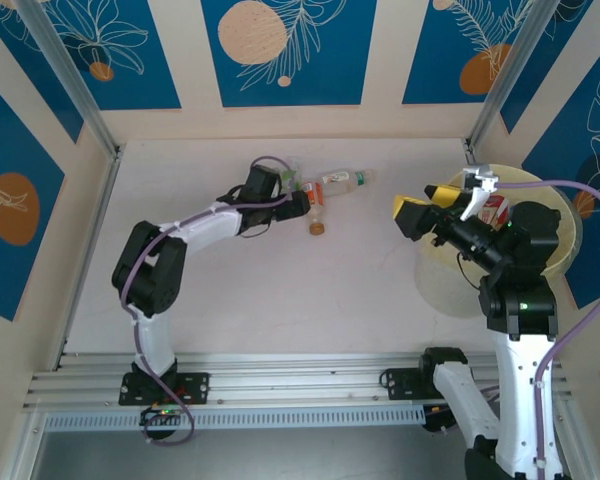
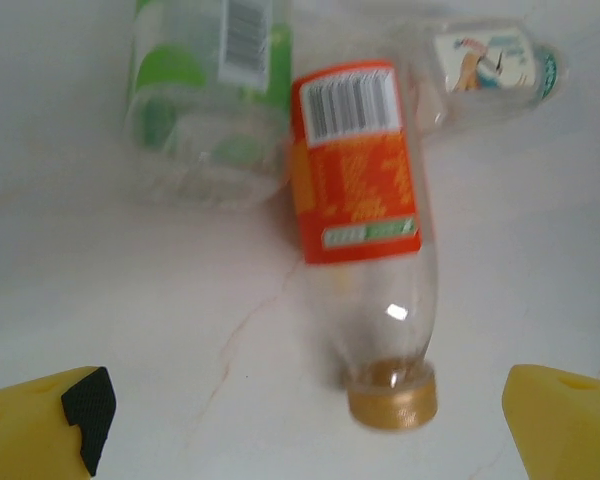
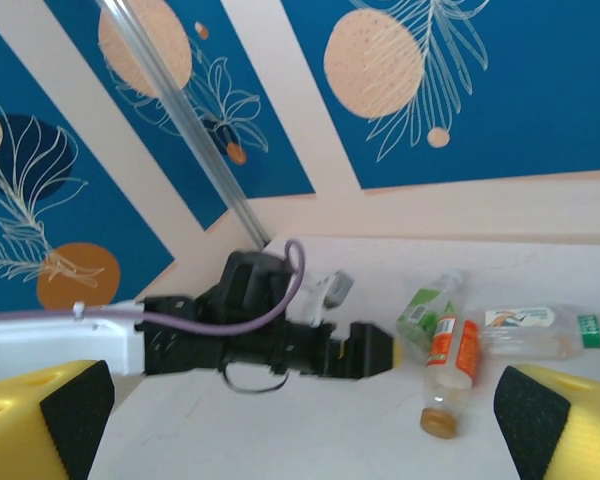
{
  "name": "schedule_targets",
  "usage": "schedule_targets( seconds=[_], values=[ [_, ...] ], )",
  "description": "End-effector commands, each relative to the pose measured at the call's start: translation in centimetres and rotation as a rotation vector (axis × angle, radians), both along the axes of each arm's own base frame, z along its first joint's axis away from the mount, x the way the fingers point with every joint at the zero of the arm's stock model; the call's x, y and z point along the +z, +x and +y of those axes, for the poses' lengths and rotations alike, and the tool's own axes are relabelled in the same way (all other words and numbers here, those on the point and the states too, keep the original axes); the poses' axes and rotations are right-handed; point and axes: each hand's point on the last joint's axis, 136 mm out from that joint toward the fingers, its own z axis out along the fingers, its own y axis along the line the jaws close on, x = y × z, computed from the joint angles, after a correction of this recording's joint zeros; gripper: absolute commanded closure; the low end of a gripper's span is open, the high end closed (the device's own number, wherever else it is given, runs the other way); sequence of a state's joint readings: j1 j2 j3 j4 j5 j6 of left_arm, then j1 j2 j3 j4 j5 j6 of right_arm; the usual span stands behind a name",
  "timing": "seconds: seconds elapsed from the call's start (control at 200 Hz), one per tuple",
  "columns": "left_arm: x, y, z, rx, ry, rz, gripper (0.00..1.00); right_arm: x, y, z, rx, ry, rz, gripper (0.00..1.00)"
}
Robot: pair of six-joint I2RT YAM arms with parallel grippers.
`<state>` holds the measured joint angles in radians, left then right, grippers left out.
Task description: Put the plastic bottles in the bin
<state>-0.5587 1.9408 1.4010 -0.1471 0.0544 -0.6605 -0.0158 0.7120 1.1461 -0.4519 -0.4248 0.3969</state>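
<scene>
To get its open fingers astride the neck of the orange-labelled bottle, my left gripper needs to lower over the gold cap first, then close.
Three plastic bottles lie together at the far middle of the table. One has an orange label (image 1: pixel 316 208) (image 2: pixel 360 170) (image 3: pixel 450 350) and a gold cap, one a green label (image 2: pixel 205 90) (image 3: pixel 425 305), and one a white label (image 1: pixel 342 182) (image 2: pixel 485 60) (image 3: pixel 540 332) with a green cap. My left gripper (image 1: pixel 300 203) (image 2: pixel 310 430) is open just short of the orange-labelled bottle, whose cap points between the fingers. My right gripper (image 1: pixel 427 205) (image 3: pixel 305 425) is open and holds nothing, hanging just left of the pale yellow bin (image 1: pixel 570 225). A red-labelled bottle (image 1: pixel 495 208) lies inside the bin.
Blue patterned walls close the table at the back and both sides, with metal posts (image 1: pixel 495 80) in the far corners. A rail (image 1: pixel 280 375) carrying both arm bases runs along the near edge. The right arm's body (image 1: pixel 520 290) stands over the bin's near side.
</scene>
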Motion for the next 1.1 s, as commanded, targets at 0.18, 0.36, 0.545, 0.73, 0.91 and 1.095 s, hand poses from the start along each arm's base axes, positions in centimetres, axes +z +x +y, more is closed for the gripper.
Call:
schedule_targets(
  seconds=[0.18,0.36,0.545,0.73,0.91,1.095],
  values=[
    [-1.6,-2.0,-3.5,0.099,0.201,0.021,0.0,-0.9,1.3,0.5,-0.031,-0.029,-0.005,0.0],
    [-3.6,-1.9,-5.4,0.11,0.26,0.014,0.03,-1.4,1.1,0.7,-0.027,-0.049,0.0,0.0],
    [-6.4,-1.4,-5.0,0.169,0.331,0.023,0.1,-2.0,0.8,0.6,-0.037,-0.068,0.014,0.0],
    [-7.5,-1.2,-5.6,0.118,0.371,0.001,0.26,-2.5,0.5,0.3,-0.052,-0.084,0.024,0.0],
    [-7.6,-1.7,-6.0,0.057,0.373,-0.001,0.5,-3.1,0.8,0.0,-0.074,-0.098,0.031,0.0],
    [-5.3,-2.8,-6.5,-0.013,0.306,-0.05,0.67,-3.1,1.3,-0.1,-0.084,-0.099,0.032,0.01]
  ],
)
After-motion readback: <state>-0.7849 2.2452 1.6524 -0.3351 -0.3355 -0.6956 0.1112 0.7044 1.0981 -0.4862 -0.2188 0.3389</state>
